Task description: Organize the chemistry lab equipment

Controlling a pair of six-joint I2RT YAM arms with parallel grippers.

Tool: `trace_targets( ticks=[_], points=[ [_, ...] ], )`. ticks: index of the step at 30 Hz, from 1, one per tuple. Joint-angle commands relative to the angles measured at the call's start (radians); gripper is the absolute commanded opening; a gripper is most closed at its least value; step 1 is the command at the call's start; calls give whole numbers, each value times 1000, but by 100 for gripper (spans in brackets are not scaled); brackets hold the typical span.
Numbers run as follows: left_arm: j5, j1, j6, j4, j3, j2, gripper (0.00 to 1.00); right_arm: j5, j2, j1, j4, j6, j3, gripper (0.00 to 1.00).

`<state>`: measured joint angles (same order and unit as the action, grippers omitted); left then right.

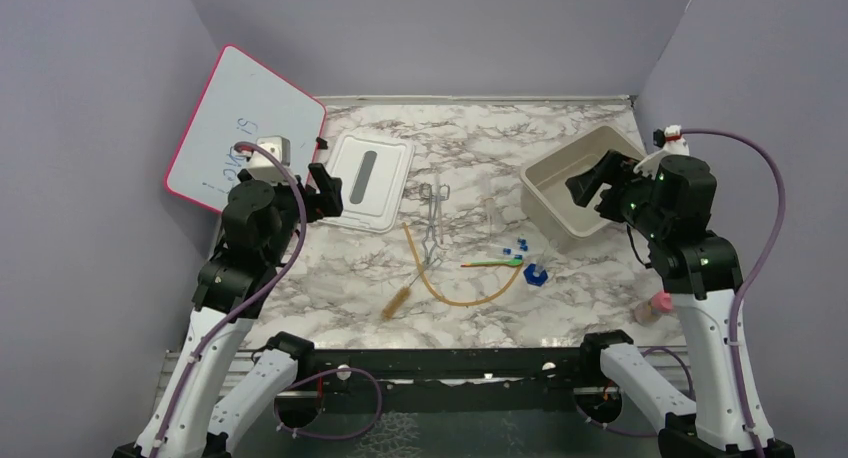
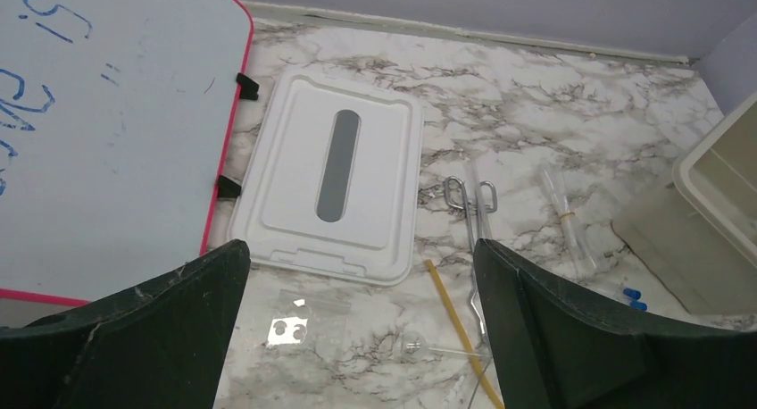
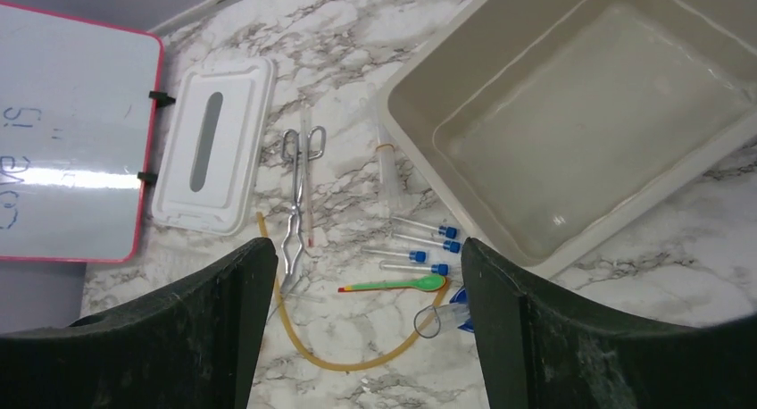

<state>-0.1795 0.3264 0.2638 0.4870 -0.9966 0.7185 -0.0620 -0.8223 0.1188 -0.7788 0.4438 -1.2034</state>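
Note:
My right gripper brings its fingers back, to its left in the top view, and down around the upright cylinder's rim (image 1: 544, 253) next, since that lies below it.
Silver tongs (image 1: 432, 213) lie mid-table, also in the left wrist view (image 2: 473, 212) and the right wrist view (image 3: 295, 204). An amber rubber tube (image 1: 470, 296) (image 3: 357, 366) curves below them. The tan-bristled wire brush (image 1: 398, 301) lies at its left. A green-headed spoon with a multicoloured handle (image 1: 493, 263) (image 3: 402, 285) lies beside blue-capped glass tubes (image 1: 520, 248) (image 3: 428, 248) and a small cylinder on a blue base (image 1: 534, 274) (image 3: 442, 318). My left gripper (image 1: 325, 193) (image 2: 357, 266) is open and empty above the table by the lid. My right gripper (image 1: 590, 183) (image 3: 361, 275) is open and empty, raised near the bin.
A beige bin (image 1: 575, 183) (image 3: 580, 114) stands at the right. A white lid (image 1: 368, 181) (image 2: 330, 181) lies flat at the left. A pink-framed whiteboard (image 1: 240, 128) leans on the left wall. A clear plastic bag (image 2: 303, 324) lies below the lid.

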Motion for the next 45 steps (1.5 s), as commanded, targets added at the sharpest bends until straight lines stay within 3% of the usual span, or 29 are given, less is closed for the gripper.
trace_targets(
  ticks=[1,11,17,19,29,32,41,45],
  points=[
    [69,-6,-18,33,-4,-12,99,-2,0,7,-56,-11,-18,81],
    [342,-5,18,-88,97,-27,99,19,-15,5,-142,44,12,76],
    [488,-5,22,-219,184,-18,99,-220,-40,6,-228,-85,50,66],
    [506,-6,36,-255,202,3,99,-235,-35,7,-229,-86,78,65],
    [609,-4,43,-356,218,143,99,-53,-82,9,-212,-55,146,62],
    [639,-3,41,-371,221,166,99,-82,-82,12,-160,-40,187,59],
    [647,0,71,-417,239,230,99,-2,-150,140,-112,5,256,57],
    [635,4,74,-421,232,257,99,88,-183,185,-110,23,251,52]
  ],
)
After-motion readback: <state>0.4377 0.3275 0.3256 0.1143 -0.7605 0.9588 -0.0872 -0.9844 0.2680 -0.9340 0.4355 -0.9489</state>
